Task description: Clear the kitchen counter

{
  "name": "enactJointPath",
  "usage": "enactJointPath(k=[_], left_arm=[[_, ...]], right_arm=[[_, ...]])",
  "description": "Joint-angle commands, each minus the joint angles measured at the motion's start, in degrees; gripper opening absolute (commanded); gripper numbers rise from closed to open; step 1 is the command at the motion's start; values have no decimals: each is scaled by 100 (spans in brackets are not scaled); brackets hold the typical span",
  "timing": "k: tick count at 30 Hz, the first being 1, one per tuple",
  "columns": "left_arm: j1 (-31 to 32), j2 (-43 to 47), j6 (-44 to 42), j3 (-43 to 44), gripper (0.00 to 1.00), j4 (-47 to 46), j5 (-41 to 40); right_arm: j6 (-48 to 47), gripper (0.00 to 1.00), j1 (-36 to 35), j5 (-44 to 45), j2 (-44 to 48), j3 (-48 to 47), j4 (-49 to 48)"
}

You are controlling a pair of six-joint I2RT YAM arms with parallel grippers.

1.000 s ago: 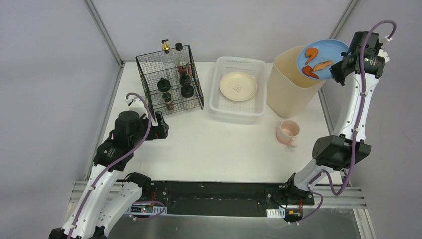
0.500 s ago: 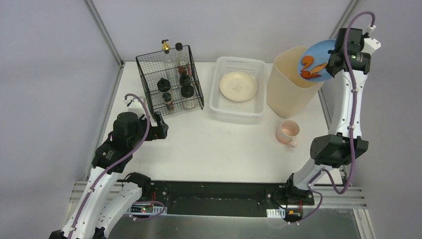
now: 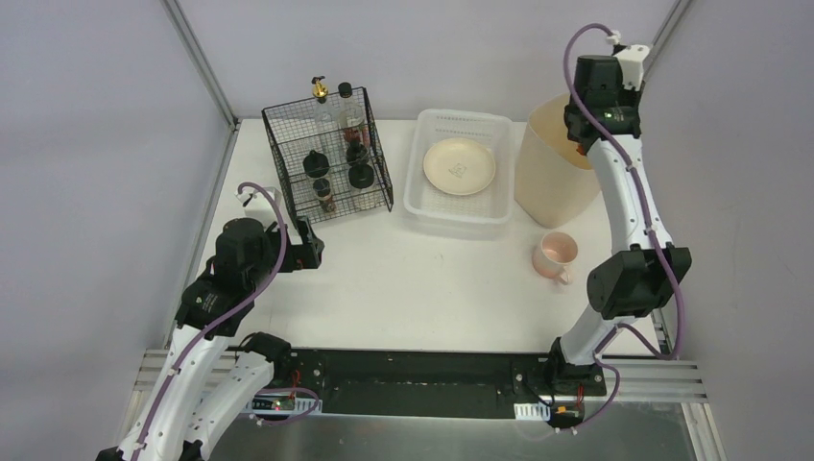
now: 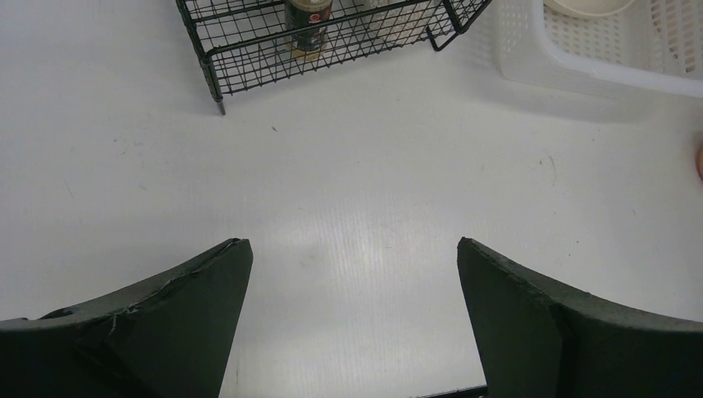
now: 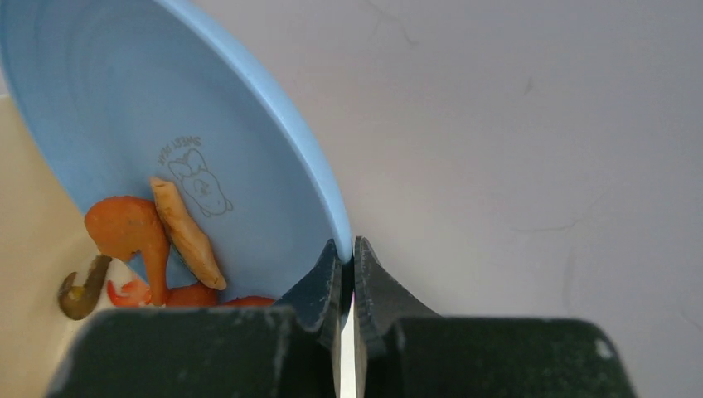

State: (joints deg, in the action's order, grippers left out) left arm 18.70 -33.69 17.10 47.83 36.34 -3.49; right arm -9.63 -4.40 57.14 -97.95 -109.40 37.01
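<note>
The cream plate lies below and left of my right gripper in the top view, so next I should swing over it, lower the blue plate and release.
The kitchen counter is the white tabletop. My right gripper is shut on the rim of a blue plate, which is tilted steeply over the tall beige bin. Orange and tan food scraps lie at the plate's low edge above the bin's inside, where a brown one lies. In the top view the right wrist hides the plate. A pink mug stands on the counter in front of the bin. My left gripper is open and empty over bare counter.
A black wire rack with bottles and jars stands at the back left; it also shows in the left wrist view. A white slotted basket holding a cream plate sits beside it. Its corner shows in the left wrist view.
My right wrist has swung left over the bin and tipped the blue plate from nearly flat to steep; the scraps have slid to its low edge. The left arm has not moved.
</note>
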Motion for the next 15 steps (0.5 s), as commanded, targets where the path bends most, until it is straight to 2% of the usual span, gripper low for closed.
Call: enactJointPath(k=[1,6,10,15], left_arm=[[-22,45,29,23,99,-48,78],[-24,36,25,20,99,-56,89],[-24,49,21,25,99,-53,88],[-24,31,22,17,99,-55,93]], right_arm=[[-2098,0,-272,1261,288,469,-2532],[-2756,0,-386,1418,334,598,-3325],[-4237,0,-584,1597,347,948,-5085],[-5433,0,-761,1682,308,1039,-6457]])
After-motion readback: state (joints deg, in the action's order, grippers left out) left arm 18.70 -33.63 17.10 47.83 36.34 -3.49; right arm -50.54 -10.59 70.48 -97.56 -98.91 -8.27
